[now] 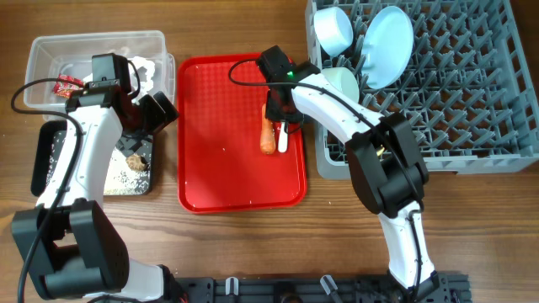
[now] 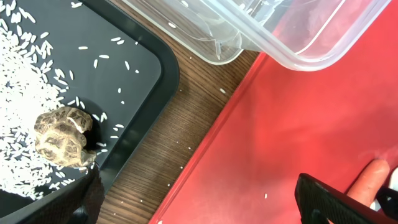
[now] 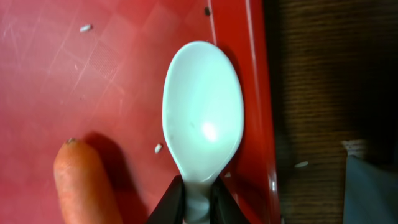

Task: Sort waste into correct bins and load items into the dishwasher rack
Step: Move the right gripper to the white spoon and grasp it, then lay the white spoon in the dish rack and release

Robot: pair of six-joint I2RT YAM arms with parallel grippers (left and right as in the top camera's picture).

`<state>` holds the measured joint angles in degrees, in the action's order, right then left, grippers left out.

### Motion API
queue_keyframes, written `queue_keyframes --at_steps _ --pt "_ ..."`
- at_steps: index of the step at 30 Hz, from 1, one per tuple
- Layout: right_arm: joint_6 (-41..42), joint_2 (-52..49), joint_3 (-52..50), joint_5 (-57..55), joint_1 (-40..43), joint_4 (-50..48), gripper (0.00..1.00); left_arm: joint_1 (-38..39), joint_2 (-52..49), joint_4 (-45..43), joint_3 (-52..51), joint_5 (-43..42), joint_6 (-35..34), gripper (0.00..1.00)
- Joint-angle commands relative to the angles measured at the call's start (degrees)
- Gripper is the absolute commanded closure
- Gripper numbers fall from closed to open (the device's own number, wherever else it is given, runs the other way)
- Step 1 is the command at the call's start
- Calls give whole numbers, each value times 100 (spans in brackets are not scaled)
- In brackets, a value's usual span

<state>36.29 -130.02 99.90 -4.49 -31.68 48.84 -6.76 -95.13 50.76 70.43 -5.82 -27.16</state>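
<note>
The spoon should go up from the red tray in my right gripper, past the second bowl, and down onto the grey rack, where other dishes stand.
My right gripper (image 1: 282,116) is shut on the handle of the white plastic spoon (image 1: 285,140), low over the red serving tray (image 1: 219,160); the right wrist view shows the fingers (image 3: 198,200) pinching the spoon (image 3: 202,106). The orange carrot (image 1: 268,137) lies just left of it and also shows in the right wrist view (image 3: 84,186). My left gripper (image 1: 157,109) is open and empty, its fingers (image 2: 205,205) straddling the gap between the black tray (image 2: 137,56) and the red tray. Rice (image 2: 25,93) and the brown scrap (image 2: 62,137) lie in the black tray.
The clear tub (image 1: 50,50) holds the red wrapper (image 1: 67,86) and white tissue (image 1: 145,67). The grey rack (image 1: 472,93) holds a bowl (image 1: 333,29), the plate (image 1: 387,46) and a second bowl (image 1: 341,82). The yellow cup is mostly hidden beneath my right arm in the grey rack.
</note>
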Motion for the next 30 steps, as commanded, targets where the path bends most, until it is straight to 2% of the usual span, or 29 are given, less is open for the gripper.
queue_keyframes --at_steps 1,4,13,17,23,30 --pt "-339 382 142 337 55 142 96 -22 28 2 39 55 -33 0" --pt "-649 938 232 658 81 166 96 -22 28 2 39 55 -33 0" --pt "-710 2645 247 645 433 577 96 -22 28 2 39 55 -33 0" --pt "105 3099 247 238 1043 999 96 -22 28 2 39 57 -33 0" --pt "2243 3154 160 -310 2083 1895 96 -22 28 2 39 55 -33 0" --pt "3012 3154 -225 -323 2815 1961 96 -22 28 2 39 57 -33 0"
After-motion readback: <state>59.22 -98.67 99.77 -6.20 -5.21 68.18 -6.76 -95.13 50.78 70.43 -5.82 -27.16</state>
